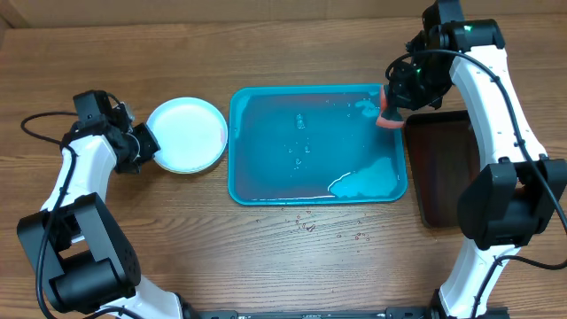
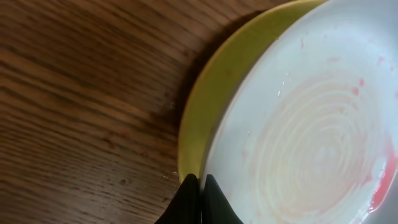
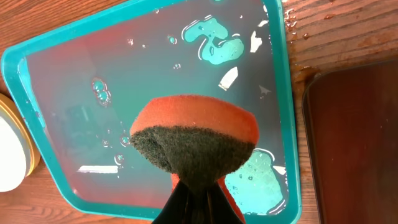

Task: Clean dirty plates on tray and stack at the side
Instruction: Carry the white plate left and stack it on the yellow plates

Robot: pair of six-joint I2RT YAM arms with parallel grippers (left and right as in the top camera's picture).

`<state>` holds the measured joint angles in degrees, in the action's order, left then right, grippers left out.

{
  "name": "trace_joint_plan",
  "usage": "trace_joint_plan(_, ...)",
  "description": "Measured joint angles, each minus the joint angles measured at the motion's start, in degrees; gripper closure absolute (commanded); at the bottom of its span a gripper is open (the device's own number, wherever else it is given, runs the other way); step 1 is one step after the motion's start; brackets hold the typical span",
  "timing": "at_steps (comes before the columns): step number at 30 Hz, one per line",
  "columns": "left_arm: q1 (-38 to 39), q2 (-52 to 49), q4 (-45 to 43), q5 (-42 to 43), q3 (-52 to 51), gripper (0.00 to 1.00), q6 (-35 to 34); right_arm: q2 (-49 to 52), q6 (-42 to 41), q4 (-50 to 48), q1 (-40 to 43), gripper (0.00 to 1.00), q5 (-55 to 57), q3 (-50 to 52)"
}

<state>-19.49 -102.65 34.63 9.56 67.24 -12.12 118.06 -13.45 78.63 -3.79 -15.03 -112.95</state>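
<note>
My right gripper should move across and down, to its right in the overhead view, and let go of the sponge [image 3: 193, 134] in the dark tray [image 3: 356, 134], as the plates are stacked.
The plates [image 1: 186, 133] sit stacked on the table just left of the turquoise tray [image 1: 237, 146], which holds only puddles of water. In the left wrist view the top plate [image 2: 311, 124] is white with red smears and lies on a yellow-green rimmed plate [image 2: 205, 93]. My left gripper [image 2: 200, 180] is shut on the top plate's left rim; it also shows in the overhead view [image 1: 149, 146]. My right gripper [image 3: 199, 186] is shut on an orange sponge [image 3: 193, 134] with a dark scouring face, held above the tray's far right corner [image 1: 390, 111].
A dark glossy tray [image 1: 443, 168] lies right of the turquoise tray, also in the right wrist view [image 3: 354, 137]. Water drops [image 1: 306, 226] spot the table in front of the tray. The plate stack's edge [image 3: 9, 149] shows at the left of the right wrist view.
</note>
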Motion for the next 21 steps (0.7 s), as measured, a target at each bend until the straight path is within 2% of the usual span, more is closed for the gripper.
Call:
trace_joint_plan(1, 0.0, 0.0, -0.2, -0.4, 0.0, 0.66, -0.1, 0.0, 0.0, 0.0, 0.0, 0.96, 0.0, 0.0)
trace_joint_plan(2, 0.0, 0.0, -0.3, -0.8, 0.0, 0.58, -0.7, 0.0, 0.0, 0.0, 0.0, 0.96, 0.0, 0.0)
trace_joint_plan(3, 0.0, 0.0, -0.4, -1.2, 0.0, 0.51, -0.6, 0.0, 0.0, 0.0, 0.0, 0.96, 0.0, 0.0)
trace_joint_plan(4, 0.0, 0.0, -0.4, -1.3, 0.0, 0.48, -0.9, 0.0, 0.0, 0.0, 0.0, 0.96, 0.0, 0.0)
trace_joint_plan(9, 0.3, 0.0, 0.0, -1.0, 0.0, 0.54, -0.9, 0.0, 0.0, 0.0, 0.0, 0.96, 0.0, 0.0)
trace_joint_plan(16, 5.4, 0.0, 8.7, -0.1, 6.5, 0.42, 1.2, -1.8, -0.4, 0.2, 0.1, 0.96, 0.8, 0.0)
trace_joint_plan(21, 12.2, 1.8, 14.7, -3.8, 16.9, 0.37, 2.0, -11.3, -2.8, 5.0, 1.8, 0.96, 6.4, 0.0)
